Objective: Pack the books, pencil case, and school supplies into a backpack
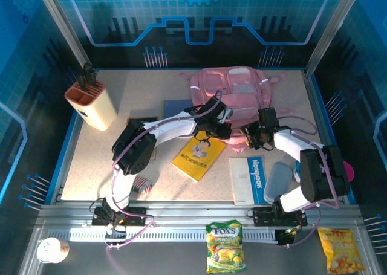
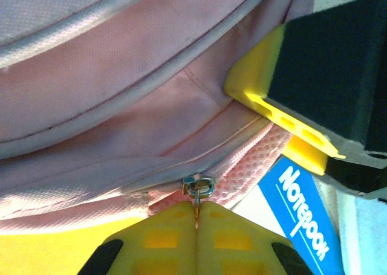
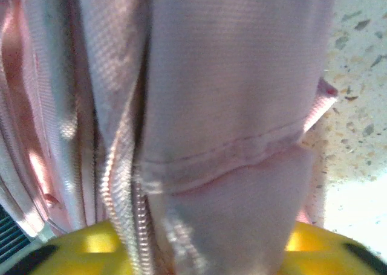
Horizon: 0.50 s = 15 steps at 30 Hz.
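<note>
My left gripper should next pull the zipper pull along the backpack's near edge, then outward, and let go of it by the blue-purple book, because the zipper runs around the backpack's edge that way.
The pink backpack lies at the back of the table. My left gripper is at its near edge, shut on the metal zipper pull that hangs from the slider. My right gripper is just to the right, its yellow fingers closed on a fold of the backpack's fabric beside a zipper track. A yellow book and a white-and-blue notebook lie in front of the backpack. A blue-purple book and a dark book lie to the left. The striped pencil case sits near the left arm's base.
A beige holder with an orange top stands at the back left. Two snack bags and a cup lie on the front rail. A grey lid rests by the right arm. The notebook shows beneath the backpack's edge.
</note>
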### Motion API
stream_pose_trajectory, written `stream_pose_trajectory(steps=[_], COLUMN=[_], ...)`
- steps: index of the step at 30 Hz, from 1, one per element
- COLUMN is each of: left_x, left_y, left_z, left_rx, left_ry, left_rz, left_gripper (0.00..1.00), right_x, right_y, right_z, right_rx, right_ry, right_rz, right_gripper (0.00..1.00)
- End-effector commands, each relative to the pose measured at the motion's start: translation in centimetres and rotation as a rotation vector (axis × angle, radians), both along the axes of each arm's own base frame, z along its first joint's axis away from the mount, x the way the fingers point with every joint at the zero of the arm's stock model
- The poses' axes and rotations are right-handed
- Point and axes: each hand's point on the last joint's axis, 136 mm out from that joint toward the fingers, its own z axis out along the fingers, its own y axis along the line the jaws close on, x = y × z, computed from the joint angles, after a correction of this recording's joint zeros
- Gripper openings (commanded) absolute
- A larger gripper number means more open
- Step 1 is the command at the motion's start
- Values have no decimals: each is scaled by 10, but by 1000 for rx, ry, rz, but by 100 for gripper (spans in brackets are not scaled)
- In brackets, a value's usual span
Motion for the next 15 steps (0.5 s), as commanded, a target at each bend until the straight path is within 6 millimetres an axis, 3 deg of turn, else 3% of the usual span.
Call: stream_pose_trajectory(steps=[1,5,10,13,15], left_x=[9,22,45,61,74], left_y=[22,48,82,99,110], left_z=[3,2,-10,-15,-17], left_rx=[86,135,197,213,217], left_ry=[-44,-73,-106,-110,-119], left_rz=[-3,17,51,87,113], left_gripper=[0,0,0,0,0], right_x=[13,20,31,31,38], right_y=[-16,-29,-41,-44,-45], right_z=[25,51,87,98,117], right_rx=[-86,-124,-128,-129,-126], right_ry=[-89,-165,-261,-285,-331], right_rz=[-14,-7,6,17,21], right_gripper=[32,27,27,27,27])
